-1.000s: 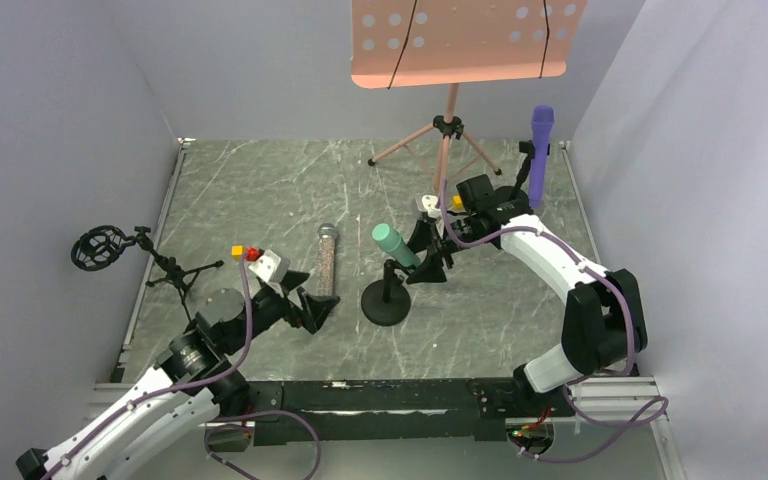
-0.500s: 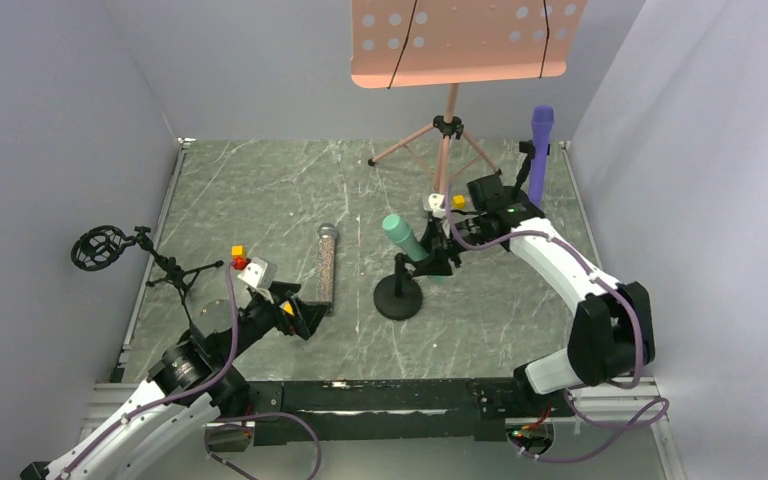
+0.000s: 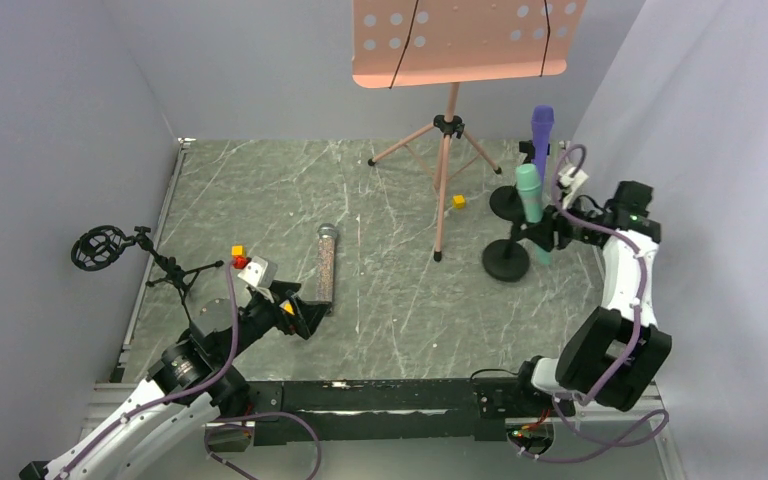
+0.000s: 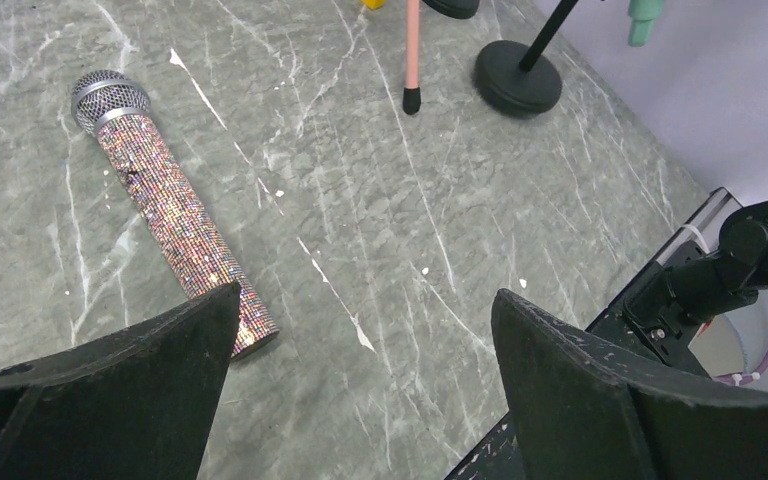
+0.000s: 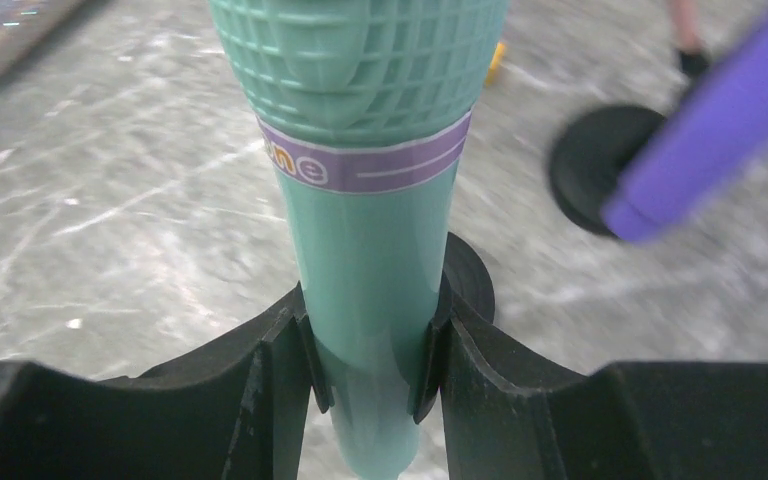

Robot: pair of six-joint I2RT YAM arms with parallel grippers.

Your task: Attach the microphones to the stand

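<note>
The right gripper shifts outward and toward the side next, where bare tabletop lies to its right in the top view, and releases the mint-green microphone's handle.
The mint-green microphone [image 3: 529,192] stands upright in the clip of a black round-base stand [image 3: 506,263] at the right. My right gripper [image 3: 545,236] is shut on its handle; the right wrist view shows the pads [image 5: 312,350] pressed on both sides of the mint-green microphone [image 5: 372,170]. The purple microphone [image 3: 541,135] sits in another round-base stand [image 3: 505,200] just behind. The glittery microphone [image 3: 326,264] lies flat on the table. My left gripper [image 3: 305,315] is open and empty beside its tail end; in the left wrist view the glittery microphone [image 4: 165,200] lies left of the gripper [image 4: 367,295].
A pink music stand [image 3: 460,40] on a tripod stands at the back middle, one leg ending at the table's centre [image 3: 438,256]. A black shock-mount tripod stand [image 3: 100,247] sits at the left edge. Small yellow cubes [image 3: 458,201] [image 3: 237,250] lie on the table. Walls close in both sides.
My right gripper has carried the mint-green microphone with its stand from the table's middle to the right, next to the purple microphone's stand. My left gripper drew back slightly, then held still.
</note>
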